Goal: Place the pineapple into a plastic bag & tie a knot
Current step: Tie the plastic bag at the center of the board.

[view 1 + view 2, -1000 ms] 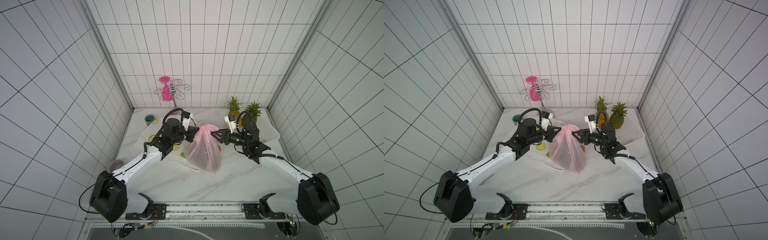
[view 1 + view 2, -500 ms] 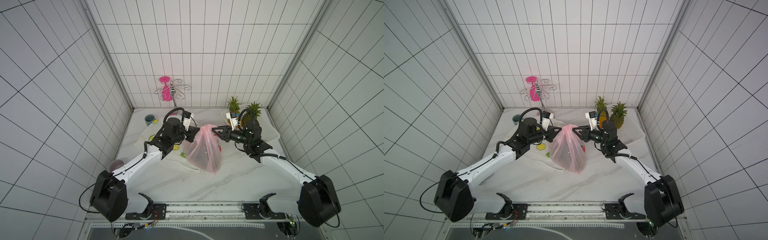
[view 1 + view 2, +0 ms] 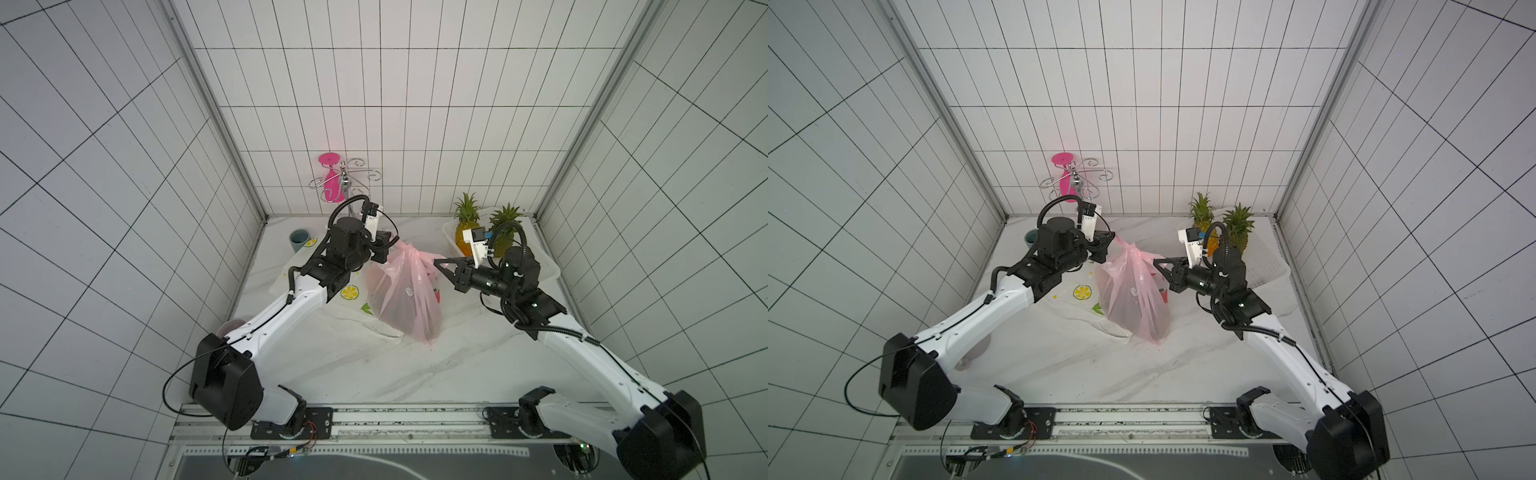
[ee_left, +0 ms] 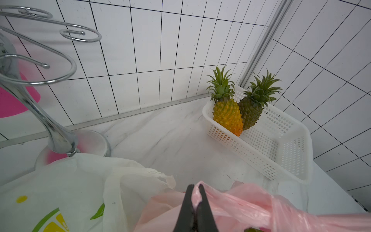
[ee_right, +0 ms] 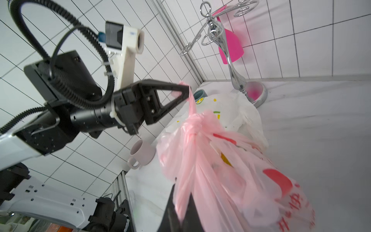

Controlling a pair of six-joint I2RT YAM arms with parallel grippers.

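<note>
The yellow pineapple (image 3: 463,237) stands outward of my right gripper, so my right gripper next needs to move away from the bag's knot-like heap toward that pineapple and let go of the bag's handle.
A pink plastic bag (image 3: 405,295) stands in the middle of the table in both top views, its two handles pulled apart above a knot-like bunch (image 5: 195,125). A dark shape shows through the bag's lower part, so something is mostly hidden inside. My left gripper (image 3: 397,241) is shut on one thin pink handle strip, which is pinched between its black fingers in the left wrist view (image 4: 195,186). My right gripper (image 3: 436,262) is shut on the opposite handle, with pink film squeezed between its fingers (image 5: 181,190).
At the back right, a white basket (image 3: 540,270) holds a yellow pineapple (image 3: 465,232) and a green one (image 3: 505,232). A chrome rack with a pink cup (image 3: 345,183) stands at the back. A blue cup (image 3: 300,240), a lemon-print white bag (image 3: 349,293) and a mauve mug (image 5: 141,153) lie to the left.
My right gripper has closed from half open onto the bag's handle and shifted slightly up and to the right, away from the bag. The left gripper has kept its grip but moved up and sideways.
</note>
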